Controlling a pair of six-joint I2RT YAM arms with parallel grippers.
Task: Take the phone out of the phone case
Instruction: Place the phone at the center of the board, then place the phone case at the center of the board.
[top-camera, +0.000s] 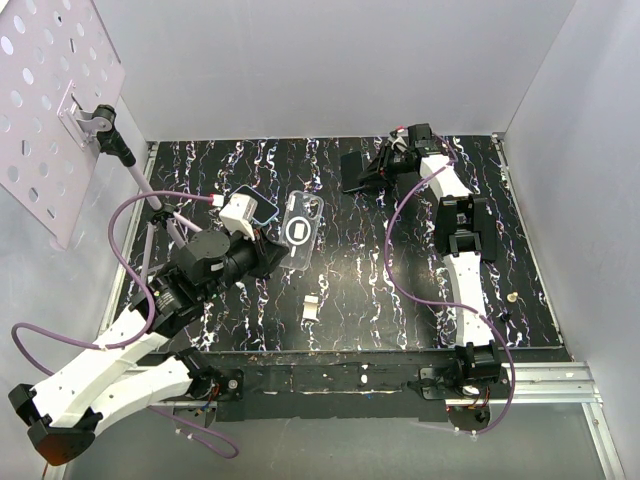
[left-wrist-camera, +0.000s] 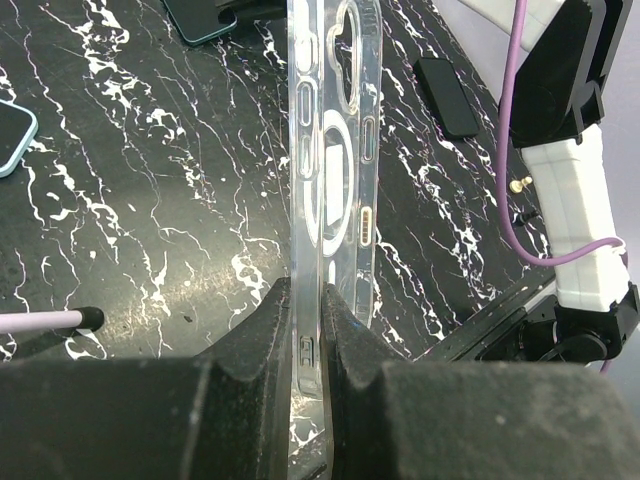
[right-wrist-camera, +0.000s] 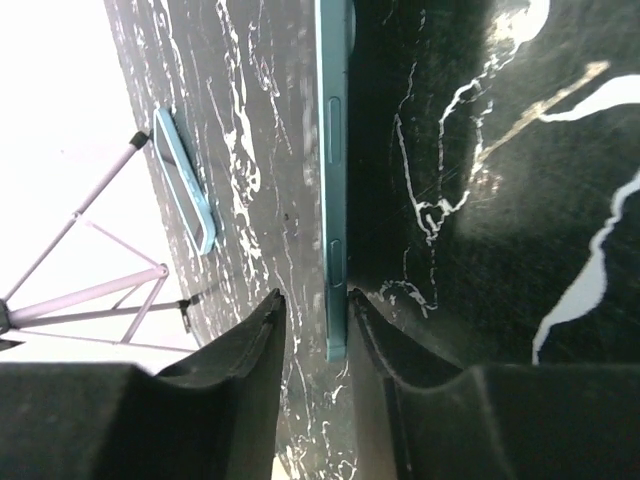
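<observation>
The clear phone case (top-camera: 301, 230) hangs empty. My left gripper carries it back and down onto the bare tabletop beside the small pale piece next and releases it.
The clear phone case (top-camera: 301, 230) hangs over the middle of the table with no phone in it. My left gripper (top-camera: 278, 258) is shut on its near edge. In the left wrist view the phone case (left-wrist-camera: 335, 150) runs edge-on away from that gripper (left-wrist-camera: 308, 300), pinched between both pads. At the far side my right gripper (top-camera: 368, 178) is at the dark phone (top-camera: 350, 160). The right wrist view shows the teal-edged phone (right-wrist-camera: 333, 150) edge-on between the jaws of that gripper (right-wrist-camera: 315, 300). It rests against the right finger (right-wrist-camera: 385, 340), with a gap to the left one.
A second light-blue phone (top-camera: 258, 205) lies flat beside my left wrist, also visible as the blue phone (right-wrist-camera: 185, 180). A small pale piece (top-camera: 312, 307) sits near the front edge and a brass bit (top-camera: 513, 297) at the right. A black flat item (left-wrist-camera: 447, 95) lies beyond the case.
</observation>
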